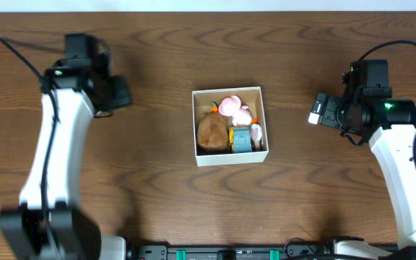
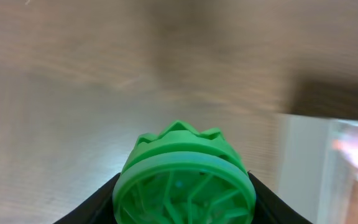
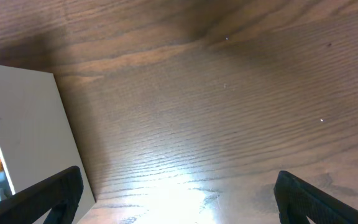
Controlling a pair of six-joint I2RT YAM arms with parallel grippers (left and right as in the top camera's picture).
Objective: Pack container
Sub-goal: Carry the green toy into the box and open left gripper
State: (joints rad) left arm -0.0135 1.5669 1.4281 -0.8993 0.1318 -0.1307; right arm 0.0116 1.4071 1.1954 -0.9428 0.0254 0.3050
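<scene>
The green ridged toy in my left gripper needs to move toward the box next, past the brown plush and over the far end of the blue-grey toy.
The container, a square white cardboard box, sits at the table's middle. It holds a brown plush toy, a pink plush toy, a blue-grey toy and a small white toy. My left gripper is at the far left, well apart from the box, and is shut on a green ridged plastic toy. The box's white wall shows blurred in the left wrist view. My right gripper is open and empty, over bare wood to the right of the box wall.
The table is dark wood. The right arm stands along the right side and the left arm along the left side.
</scene>
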